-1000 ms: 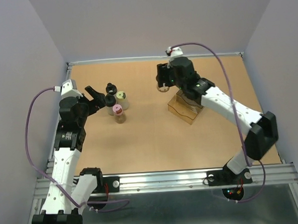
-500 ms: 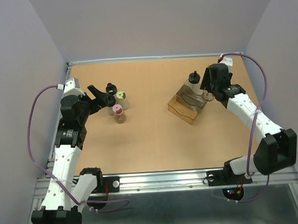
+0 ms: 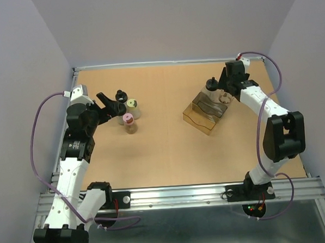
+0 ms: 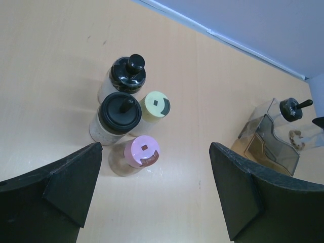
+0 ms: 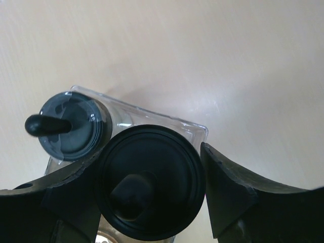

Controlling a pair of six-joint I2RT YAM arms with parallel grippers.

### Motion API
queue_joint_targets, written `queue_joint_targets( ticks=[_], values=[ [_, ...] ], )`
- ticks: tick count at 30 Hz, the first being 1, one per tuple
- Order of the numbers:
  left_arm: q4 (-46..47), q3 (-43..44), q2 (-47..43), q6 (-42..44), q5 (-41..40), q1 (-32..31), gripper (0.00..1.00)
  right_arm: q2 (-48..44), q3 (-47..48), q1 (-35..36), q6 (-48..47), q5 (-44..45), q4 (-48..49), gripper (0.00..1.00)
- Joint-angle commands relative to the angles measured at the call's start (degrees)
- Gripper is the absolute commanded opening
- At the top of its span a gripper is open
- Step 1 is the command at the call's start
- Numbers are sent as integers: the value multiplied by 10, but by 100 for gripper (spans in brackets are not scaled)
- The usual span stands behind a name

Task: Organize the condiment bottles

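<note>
My right gripper lowers the black-capped bottle into the empty back corner of the box next, beside the boxed bottle, then releases it.
Several condiment bottles stand in a cluster at the left: two black-capped (image 4: 129, 73) (image 4: 120, 111), one yellow-green-capped (image 4: 156, 104), one pink-capped (image 4: 143, 151). The cluster also shows in the top view (image 3: 128, 119). My left gripper (image 3: 111, 102) hovers over the cluster, open and empty, its jaws wide either side of the pink cap. An amber clear box (image 3: 205, 118) lies right of centre with a black-capped bottle (image 3: 211, 85) at its back end. My right gripper (image 3: 224, 90) is shut on another black-capped bottle (image 5: 149, 182), held at the box's back right corner beside the boxed bottle (image 5: 71, 126).
Purple walls close the table on the left, back and right. A metal rail (image 3: 182, 194) runs along the near edge. The right arm's elbow (image 3: 283, 134) stands near the right wall. Bare tabletop (image 3: 169, 148) lies between the bottle cluster and the box.
My right gripper carried its bottle from left of the box across to the box's back right corner. The bottle in the box came into view. The left gripper barely shifted.
</note>
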Motion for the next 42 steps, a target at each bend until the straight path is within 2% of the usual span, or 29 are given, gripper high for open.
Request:
queue_joint_targets(
  ticks=[1, 15, 16, 17, 18, 19, 24, 27, 28, 38, 40, 42],
  values=[
    [9, 13, -17, 11, 2, -4, 98, 13, 51, -13, -2, 8, 61, 0],
    [5, 7, -23, 12, -9, -4, 99, 60, 39, -19, -13, -7, 91, 2],
    [4, 5, -26, 12, -11, -4, 99, 61, 35, -20, -13, -9, 96, 7],
    [4, 5, -26, 12, -12, -4, 99, 62, 31, -19, -13, -14, 97, 23],
    [4, 4, -29, 12, -13, -4, 99, 63, 29, -19, -13, -15, 98, 31],
    [3, 3, -30, 12, -16, -4, 99, 66, 23, -20, -11, -17, 99, 43],
    [0, 4, -33, 12, -21, -4, 99, 59, 10, -18, -1, -18, 99, 71],
    [-3, 5, -32, 12, -26, -4, 99, 41, 5, -19, 1, -11, 98, 94],
    [-2, 5, -32, 12, -26, -4, 99, 35, 3, -20, 1, -9, 98, 99],
    [-4, 12, -26, 8, -43, -4, 99, -89, -1, -19, -8, -3, 54, 100],
    [-8, 13, -22, 7, -47, -4, 99, -122, -3, -19, -20, -44, 39, 100],
    [-8, 13, -24, 6, -49, -3, 99, -140, -8, -19, -35, -130, 31, 100]
  ],
)
